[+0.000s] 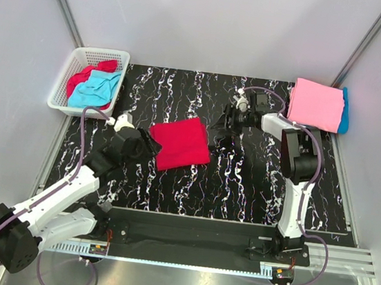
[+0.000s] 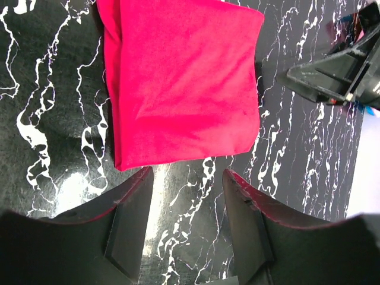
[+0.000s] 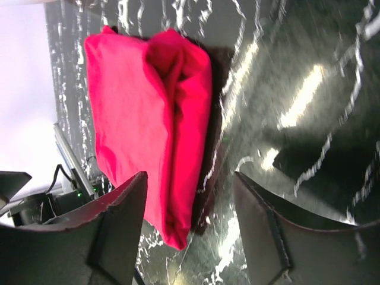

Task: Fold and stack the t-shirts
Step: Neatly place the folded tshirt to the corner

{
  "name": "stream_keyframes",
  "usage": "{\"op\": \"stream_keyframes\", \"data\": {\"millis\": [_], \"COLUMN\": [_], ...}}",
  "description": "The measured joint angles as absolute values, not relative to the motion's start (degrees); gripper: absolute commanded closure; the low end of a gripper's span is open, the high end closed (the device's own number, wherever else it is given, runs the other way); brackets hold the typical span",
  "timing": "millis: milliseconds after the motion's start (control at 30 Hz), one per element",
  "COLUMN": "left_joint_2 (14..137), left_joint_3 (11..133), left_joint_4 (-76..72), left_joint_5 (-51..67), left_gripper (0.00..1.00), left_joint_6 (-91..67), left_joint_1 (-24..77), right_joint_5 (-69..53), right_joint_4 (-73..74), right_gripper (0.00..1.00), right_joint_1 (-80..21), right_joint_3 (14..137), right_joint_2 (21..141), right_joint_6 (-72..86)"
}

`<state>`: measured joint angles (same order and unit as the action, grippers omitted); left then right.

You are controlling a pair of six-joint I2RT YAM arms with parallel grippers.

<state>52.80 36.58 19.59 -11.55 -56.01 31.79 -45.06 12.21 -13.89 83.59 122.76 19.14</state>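
Note:
The crimson red t-shirt's nearest edge (image 1: 205,140) (image 3: 181,159) is below my right gripper and to its left in the top view. My right gripper will move down sideways onto that edge next.
A folded crimson red t-shirt (image 1: 181,143) lies flat in the middle of the black marbled table; it also shows in the left wrist view (image 2: 181,83) and the right wrist view (image 3: 145,124). My left gripper (image 1: 153,144) is open and empty at the shirt's left edge (image 2: 185,178). My right gripper (image 1: 217,136) is open and empty just off the shirt's right edge (image 3: 189,190). A folded pink t-shirt (image 1: 315,104) lies on a turquoise blue one (image 1: 345,111) at the far right. A red t-shirt (image 1: 81,79) and a turquoise blue t-shirt (image 1: 96,90) lie crumpled in the basket.
The white plastic lattice basket (image 1: 68,72) stands at the far left corner. Grey walls close the table on the left, back and right. A metal rail (image 1: 233,248) runs along the near edge by the arm bases.

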Motion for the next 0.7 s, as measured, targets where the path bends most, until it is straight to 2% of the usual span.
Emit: {"op": "stream_keyframes", "data": {"millis": [700], "left_joint_2": [52.88], "left_joint_3": [37.06], "left_joint_4": [19.79], "left_joint_5": [-8.12], "left_gripper": [0.44], "left_joint_6": [-54.22], "left_joint_1": [29.32], "right_joint_5": [-59.37], "right_joint_4": [12.82], "right_gripper": [0.34], "right_joint_1": [-16.23], "right_joint_3": [89.25], "right_joint_2": [132.40], "right_joint_6": [14.61]}}
